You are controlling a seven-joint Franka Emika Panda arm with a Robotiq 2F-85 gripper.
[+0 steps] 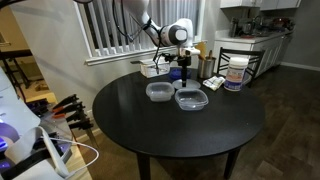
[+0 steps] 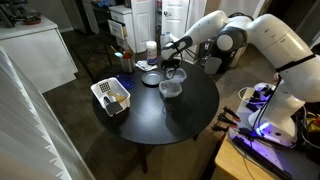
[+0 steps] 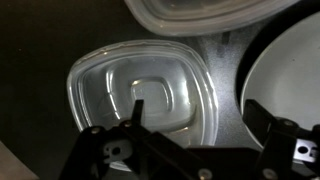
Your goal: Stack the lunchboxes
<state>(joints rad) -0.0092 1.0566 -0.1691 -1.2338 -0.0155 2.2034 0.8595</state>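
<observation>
The clear lunchbox's rim (image 1: 186, 91) (image 3: 212, 101) beside the pale rounded object is below my gripper, between its parted fingers, so my open gripper will go down onto that rim next.
Two clear plastic lunchboxes lie side by side on the round black table in both exterior views, one (image 1: 158, 91) (image 2: 150, 79) beside the other (image 1: 190, 98) (image 2: 170, 88). My gripper (image 1: 178, 70) (image 2: 172, 68) hangs just above the table behind them. In the wrist view a clear lunchbox (image 3: 140, 90) fills the middle, and part of another (image 3: 210, 14) shows at the top. My gripper (image 3: 200, 115) is open. One finger is over the box's inside and the other is outside its right rim. It holds nothing.
A tall white labelled tub (image 1: 236, 72) stands on the table's far side. A white basket-like tray (image 2: 112, 97) sits at the table edge. Bottles (image 2: 150, 50) stand behind. A pale rounded object (image 3: 290, 70) lies right of the fingers.
</observation>
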